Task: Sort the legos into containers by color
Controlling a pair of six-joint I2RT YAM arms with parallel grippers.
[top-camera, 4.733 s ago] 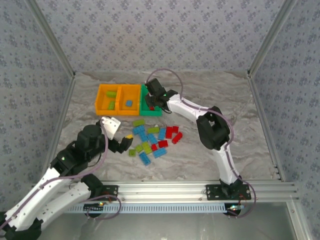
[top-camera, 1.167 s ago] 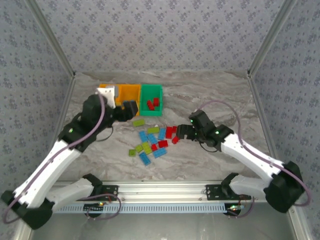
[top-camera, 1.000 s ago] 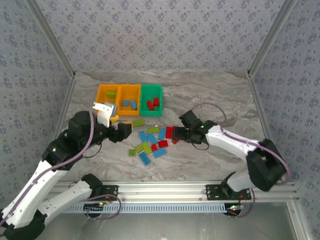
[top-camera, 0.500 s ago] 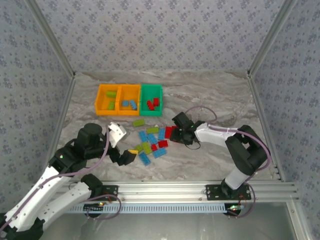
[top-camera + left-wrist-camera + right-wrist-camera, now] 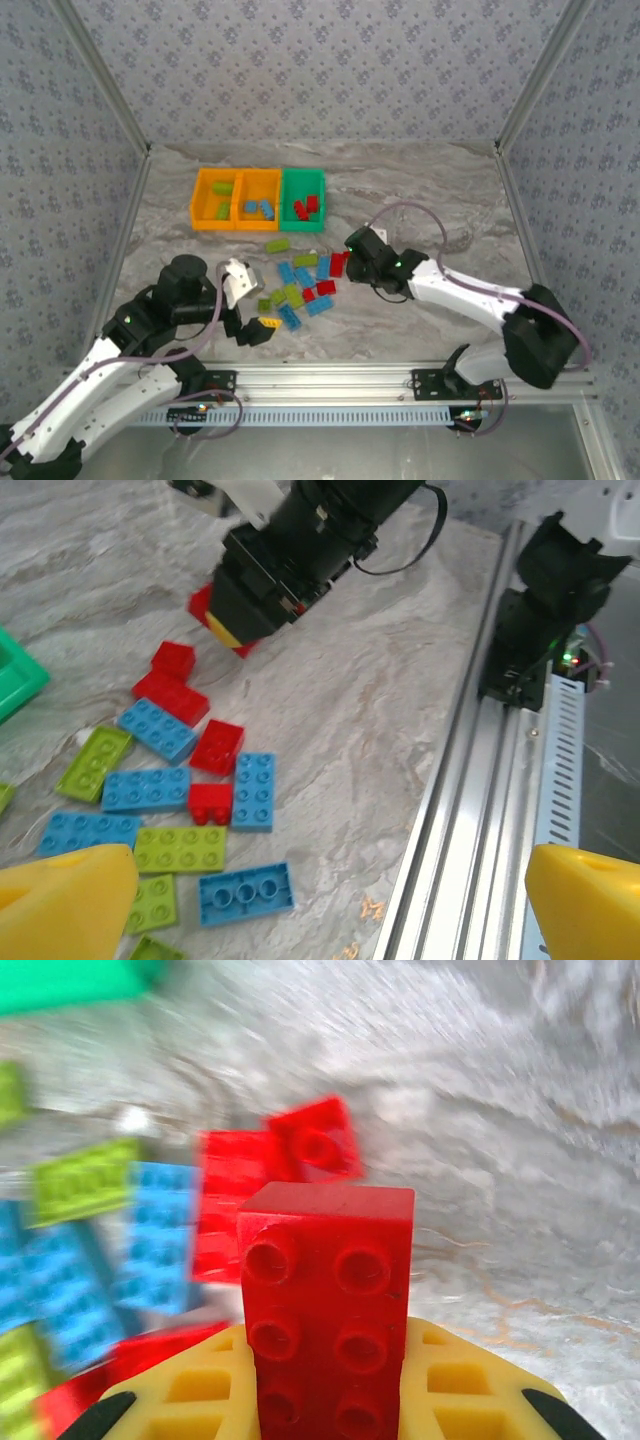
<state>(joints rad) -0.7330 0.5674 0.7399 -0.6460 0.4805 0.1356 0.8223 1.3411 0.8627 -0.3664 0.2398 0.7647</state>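
Observation:
I should carry the red brick in my right gripper outward from the pile and over the green bin point(image 5: 322, 200) point(image 5: 75, 982) to let go of it, since red bricks are already there.
Loose legos point(image 5: 300, 280) in red, light blue and lime green lie in a pile mid-table. Behind them stand the containers: an orange bin point(image 5: 194, 205) with green bricks, an orange bin point(image 5: 258, 172) with blue bricks, and a green bin point(image 5: 322, 200) with red bricks. My right gripper point(image 5: 357, 250) hangs over the pile's right edge, shut on a red brick point(image 5: 330, 1290) between its yellow pads point(image 5: 190, 1395). My left gripper point(image 5: 255, 325) is open at the pile's near left. Nothing is between its fingertips point(image 5: 60, 900), and a blue brick point(image 5: 245, 892) lies just ahead.
An aluminium rail point(image 5: 330, 380) runs along the near table edge, close on the near side of my left gripper point(image 5: 500, 810). Patterned walls enclose the table at the back and both sides. The right arm's black wrist point(image 5: 290, 550) hangs over the red bricks.
My right gripper shut on a red brick at the pile's right edge. My left arm drew back from the bins to the pile's near left, and its jaws opened wide.

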